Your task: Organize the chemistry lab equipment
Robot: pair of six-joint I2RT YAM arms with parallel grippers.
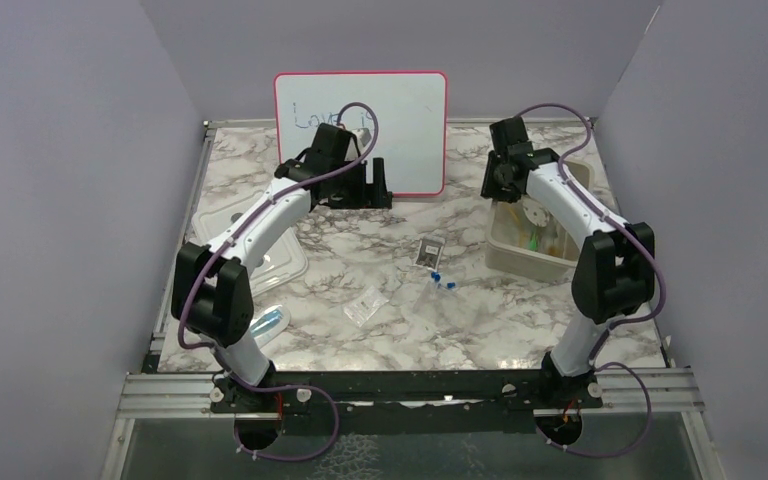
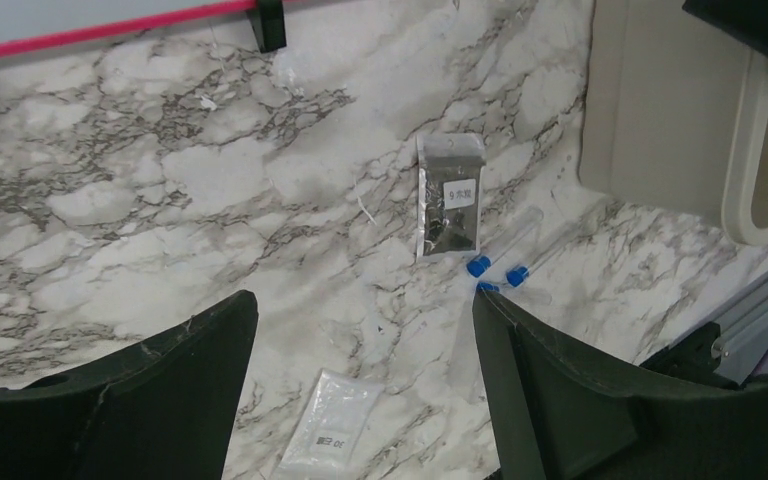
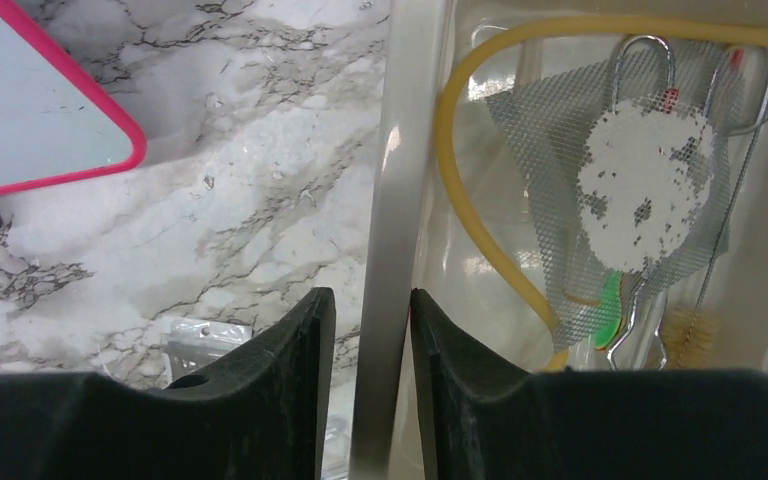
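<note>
My open left gripper will next go down and back toward the base onto the middle of the clear packet, since the packet is still outside the beige bin [image 1: 535, 258].
My left gripper [image 2: 365, 300] hangs open above the marble table, in front of the whiteboard, with nothing between its fingers. Below it lie a clear packet [image 2: 327, 425], a silver packet [image 2: 449, 200] and small blue-capped tubes [image 2: 500, 268]. My right gripper [image 3: 370, 295] straddles the left wall of the beige bin [image 3: 390, 150] and is part open around that wall. Inside the bin lie the amber tubing [image 3: 460, 200], the grey gauze mat [image 3: 640, 180], wire clips and a bristle brush [image 3: 685, 330]. From above, the packets [image 1: 365, 305] and tubes [image 1: 443, 283] sit mid-table, left of the bin [image 1: 535, 258].
A red-framed whiteboard [image 1: 360, 130] stands at the back on black feet. The bin's lid [image 1: 290, 262] lies at the left under the left arm. A clear, blue-tinted item [image 1: 270, 322] rests by the left arm's base. Purple walls close in both sides.
</note>
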